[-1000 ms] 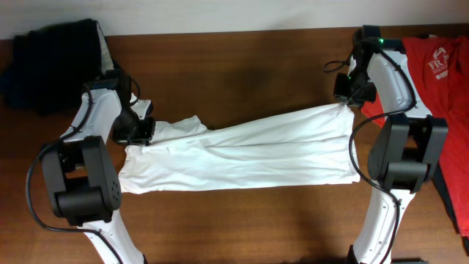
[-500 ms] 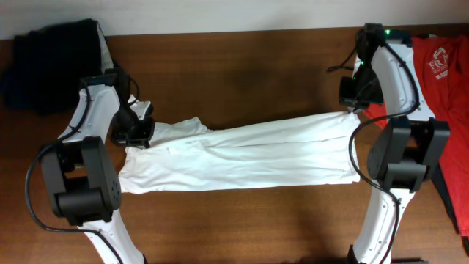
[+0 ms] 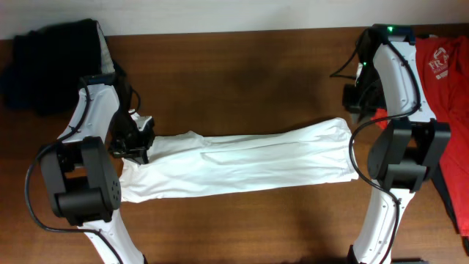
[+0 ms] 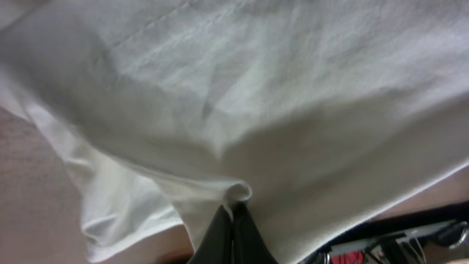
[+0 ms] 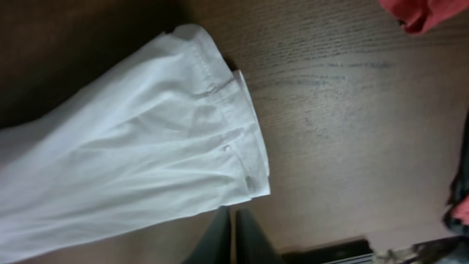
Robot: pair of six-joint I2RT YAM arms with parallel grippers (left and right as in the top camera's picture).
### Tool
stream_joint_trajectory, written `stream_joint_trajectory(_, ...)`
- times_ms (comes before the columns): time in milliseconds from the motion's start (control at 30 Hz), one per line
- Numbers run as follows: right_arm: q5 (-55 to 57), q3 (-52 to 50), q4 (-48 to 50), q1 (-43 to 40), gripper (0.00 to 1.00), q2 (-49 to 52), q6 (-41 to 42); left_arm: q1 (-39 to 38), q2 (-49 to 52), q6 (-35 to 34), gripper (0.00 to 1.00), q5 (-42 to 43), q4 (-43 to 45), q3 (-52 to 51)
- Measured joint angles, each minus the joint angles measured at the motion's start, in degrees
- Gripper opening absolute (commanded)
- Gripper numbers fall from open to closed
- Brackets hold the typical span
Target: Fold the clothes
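Observation:
The white shirt's long piece of cloth lies creased, so my left gripper will next pull the shirt's pinched fold back toward my base, raising it slightly, and then release it.
The white shirt (image 3: 242,158) lies stretched in a long band across the table. My left gripper (image 3: 138,145) is at the shirt's left end. In the left wrist view it (image 4: 234,209) is shut on a pinched fold of the white fabric (image 4: 242,110), which fills the view. My right gripper (image 3: 357,101) hangs behind the shirt's right end, apart from it. In the right wrist view its fingers (image 5: 233,216) are together with nothing between them, just off the hemmed edge of the shirt (image 5: 146,154), which lies flat on the wood.
A dark garment (image 3: 51,62) is heaped at the back left corner. A red garment (image 3: 443,66) lies at the right edge beside the right arm; it also shows in the right wrist view (image 5: 429,13). Brown table wood (image 3: 242,81) lies behind the shirt.
My right gripper has let go of the shirt's right end and drawn back. My left gripper has moved toward the front with its fold. The shirt's upper layer has come down flatter.

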Motion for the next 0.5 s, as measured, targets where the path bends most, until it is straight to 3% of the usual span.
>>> stream_joint_trajectory(133, 0.2, -1.7, 9.1, 0.0, 0.69, 0.1, -0.2, 0.0, 0.0, 0.0, 0.0, 0.0, 0.1, 0.0)
stream_joint_trajectory(200, 0.1, -2.8, 14.1, 0.0, 0.7, 0.1, -0.1, 0.0, 0.0, 0.0, 0.0, 0.0, 0.3, 0.0)
stream_joint_trajectory(500, -3.0, -12.1, 27.3, 0.0, 0.53, 0.2, 0.1, 0.0, 0.0, 0.0, 0.0, 0.0, 1.2, 0.0)
